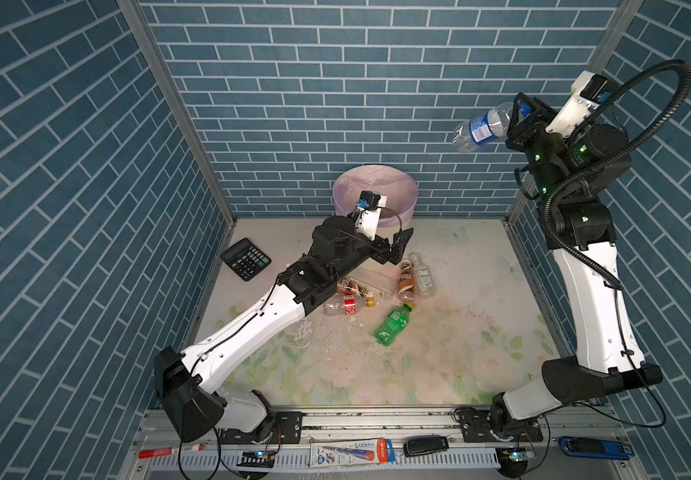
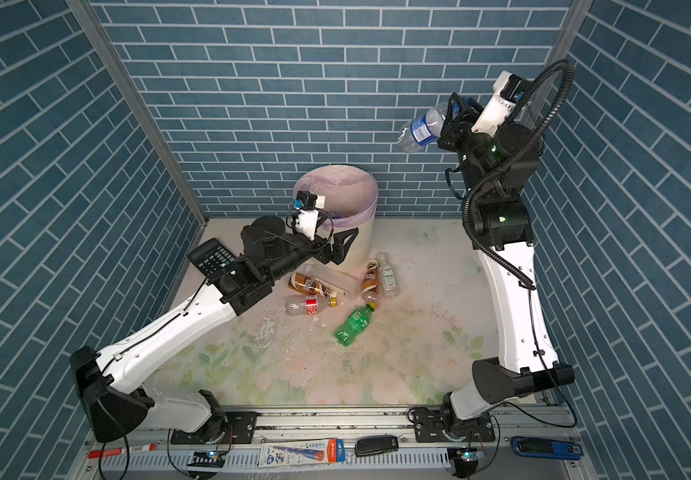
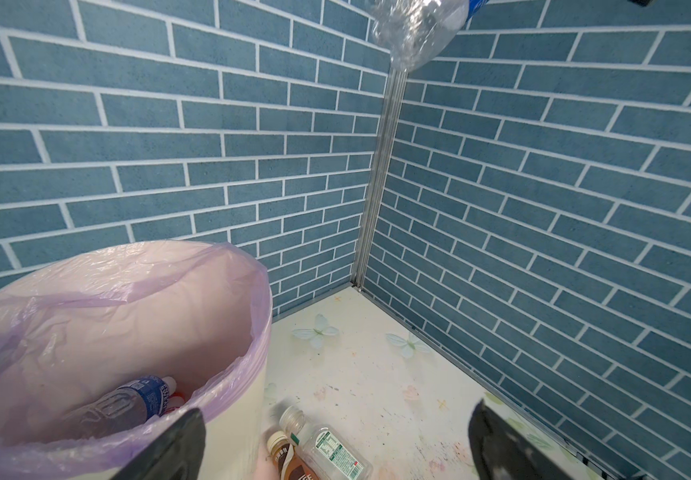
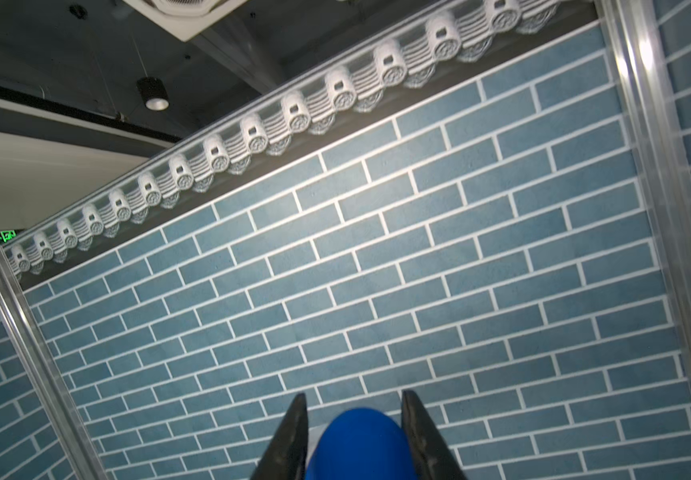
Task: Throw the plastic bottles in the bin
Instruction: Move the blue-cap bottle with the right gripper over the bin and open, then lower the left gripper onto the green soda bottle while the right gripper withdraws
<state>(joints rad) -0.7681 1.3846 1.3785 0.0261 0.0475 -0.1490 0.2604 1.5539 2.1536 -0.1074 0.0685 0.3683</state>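
The robot's right gripper will next swing down toward the bin's opening and let go of the blue cap over it, because the bottle still hangs well beside the opening.
High on the right, my right gripper is shut on the blue cap of a clear blue-labelled plastic bottle, which sticks out to the left, above and right of the bin. The bin, cream with a lilac bag, stands at the back centre and holds a blue-labelled bottle. My left gripper stands open and empty just in front of the bin. Below it lie a brown-labelled bottle and a clear one.
More bottles lie mid-floor: a green one, a red-labelled one and another brown one. A black calculator sits at the back left. A red marker and small packages rest on the front rail. Brick walls enclose three sides.
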